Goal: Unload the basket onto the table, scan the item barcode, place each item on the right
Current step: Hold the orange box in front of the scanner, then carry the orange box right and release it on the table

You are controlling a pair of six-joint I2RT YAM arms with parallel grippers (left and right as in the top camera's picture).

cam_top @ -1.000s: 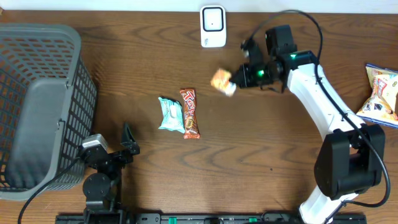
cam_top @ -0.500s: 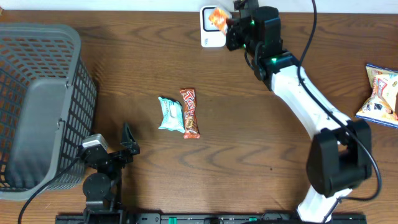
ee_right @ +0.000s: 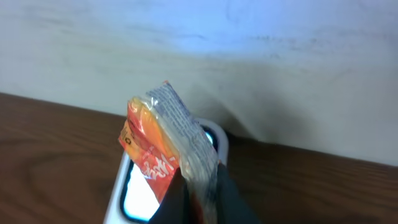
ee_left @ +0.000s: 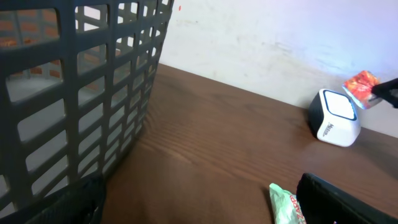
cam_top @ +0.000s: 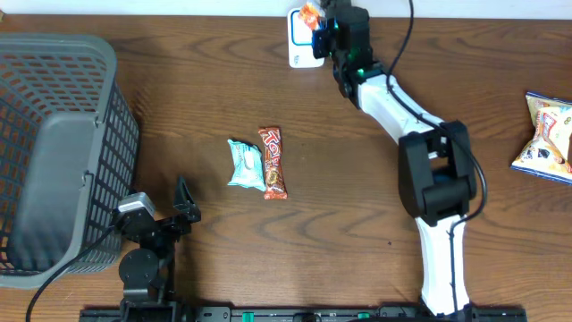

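Observation:
My right gripper carries the packet next to clear tabletop (cam_top: 495, 138) beside the chip bag below it and to its right in the overhead view, then lowers and releases.
An orange snack packet (cam_top: 309, 13) hangs over the top of the white scanner (cam_top: 304, 46) at the table's far edge, pinched by my right gripper (cam_top: 323, 22), which is shut on it. In the right wrist view the packet (ee_right: 163, 146) stands up from the dark fingers (ee_right: 186, 202), its crinkled clear seam facing me, with the scanner's lit window (ee_right: 138, 194) just behind it. The left wrist view shows the scanner (ee_left: 336, 118) and packet (ee_left: 360, 82) far off. My left gripper (cam_top: 183, 210) rests open near the front edge, holding nothing.
A grey mesh basket (cam_top: 54, 152) fills the left side. A mint-green packet (cam_top: 244, 164) and a brown candy bar (cam_top: 273, 162) lie side by side mid-table. A chip bag (cam_top: 547, 134) lies at the right edge. A pale wall rises behind the scanner.
My right arm carried the orange packet from mid-table toward the far edge until it sits over the scanner. The left arm stayed still.

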